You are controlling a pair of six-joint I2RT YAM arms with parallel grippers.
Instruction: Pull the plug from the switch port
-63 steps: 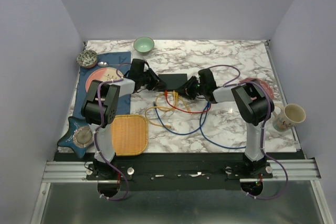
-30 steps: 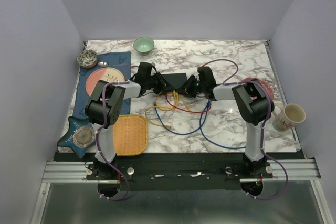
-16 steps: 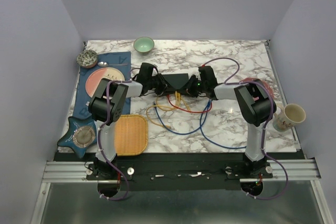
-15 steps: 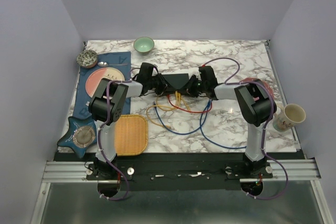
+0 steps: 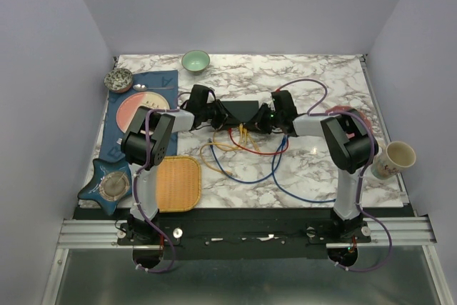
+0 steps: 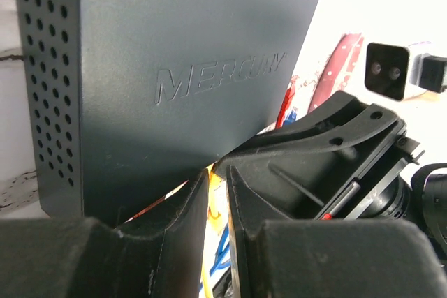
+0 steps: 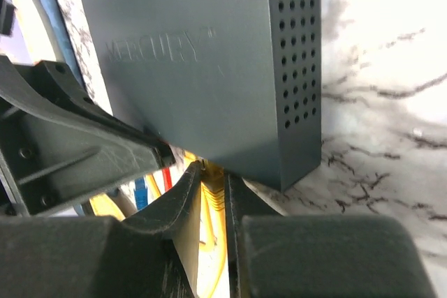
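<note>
I should pull the yellow plug (image 7: 215, 190) back with my right gripper and release it beside the crossing red and blue cables, since it's still in the switch's edge.
The matte black switch (image 5: 239, 110) lies flat mid-table, with yellow and red cables running from its near long edge, where the switch port is hidden. In the right wrist view my right gripper (image 7: 213, 171) is shut on a yellow plug (image 7: 215, 190) seated in the edge of the switch (image 7: 209, 68). My right gripper (image 5: 258, 123) reaches in from the right. My left gripper (image 5: 218, 118) presses at the left end of the switch (image 6: 160, 68). Its jaws (image 6: 216, 172) leave only a thin slit showing yellow and blue cable; whether they pinch anything is unclear.
Cable loops (image 5: 246, 166) spread toward the near edge. A woven orange mat (image 5: 176, 182) and a star dish (image 5: 106, 185) sit front left. A pink plate (image 5: 136, 108), patterned bowl (image 5: 118, 79) and green bowl (image 5: 196, 61) lie back left. A mug (image 5: 394, 158) stands at the right edge.
My left gripper has slid right up against the switch's left end, and my right gripper, already at its near edge, has shifted slightly right. In the last half second my right gripper and the switch have shifted slightly right.
</note>
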